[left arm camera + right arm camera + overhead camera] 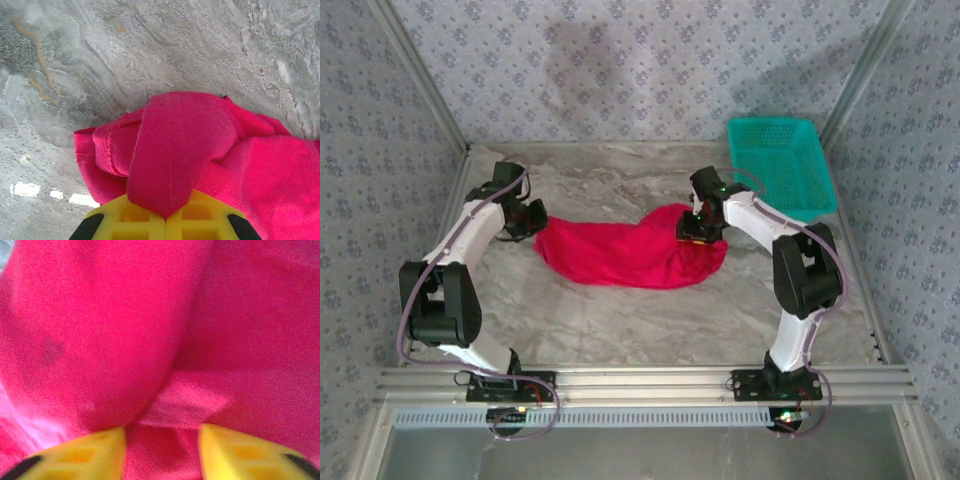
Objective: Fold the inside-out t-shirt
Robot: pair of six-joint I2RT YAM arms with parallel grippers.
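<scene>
The pinched strip goes next with my left gripper to the bare marble beside the gripper, toward the nearer side wall, for release, because the t-shirt (630, 255) lies bunched.
The bright red t-shirt (630, 255) lies bunched in a long heap across the middle of the marble table (620, 330). At the heap's left end, my left gripper (535, 220) is shut on the cloth. In the left wrist view a folded strip of the t-shirt (180, 140) is pinched between the closed yellow fingers of the left gripper (166, 217), held well above the tabletop. My right gripper (698, 232) is down on the heap's right end. In the right wrist view its yellow fingers (90, 452) stand apart, pressed against the t-shirt (100, 340), with red cloth showing in the gap of the right gripper (162, 450).
A teal mesh basket (780, 165) sits at the back right corner of the table, just behind the right arm. Patterned walls close in the back and both sides. Bare marble runs in front of the shirt toward the arm bases.
</scene>
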